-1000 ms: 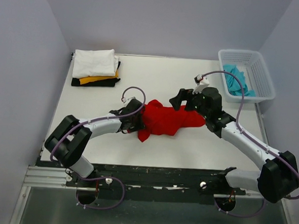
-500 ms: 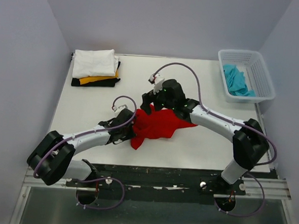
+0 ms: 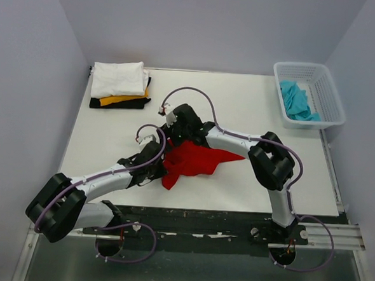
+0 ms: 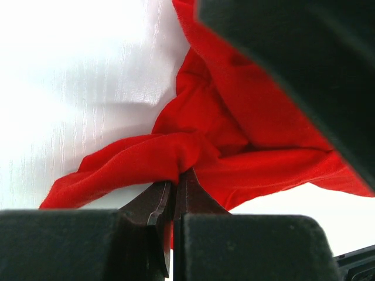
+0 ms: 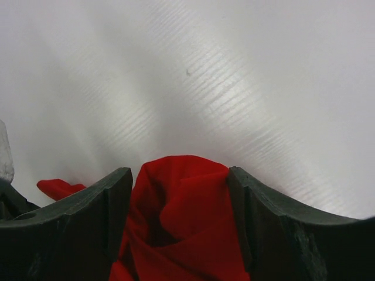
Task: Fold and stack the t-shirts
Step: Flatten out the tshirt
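Observation:
My left gripper should next lift the bunched shirt's edge to open it, then move it outward and let go while still high above the table, because there is bare tabletop by the folded stack [image 3: 131, 117].
The bright red t-shirt [image 3: 196, 160] lies bunched at the table's middle front. My left gripper [image 3: 163, 159] is shut on its left edge; in the left wrist view the closed gripper [image 4: 174, 184] pinches a fold of the red shirt [image 4: 234, 117]. My right gripper [image 3: 174, 128] reaches across to the shirt's upper left; in the right wrist view the gripper [image 5: 179, 175] is wide open with a loose hump of red shirt [image 5: 181, 222] between the fingers. The turquoise t-shirt [image 3: 295, 99] lies in the basket. Folded white [image 3: 118, 79], yellow-orange [image 3: 123, 100] and black [image 3: 100, 104] t-shirts are stacked back left.
The white lattice basket [image 3: 330, 92] stands at the back right corner. The right arm stretches leftward across the table's middle, its elbow [image 3: 272, 160] near the shirt's right tip. Grey walls close in the table on three sides.
My right gripper has swung from the shirt's right side across to its upper left. My left gripper has drawn back a little toward the front, and the shirt has shifted slightly left with it.

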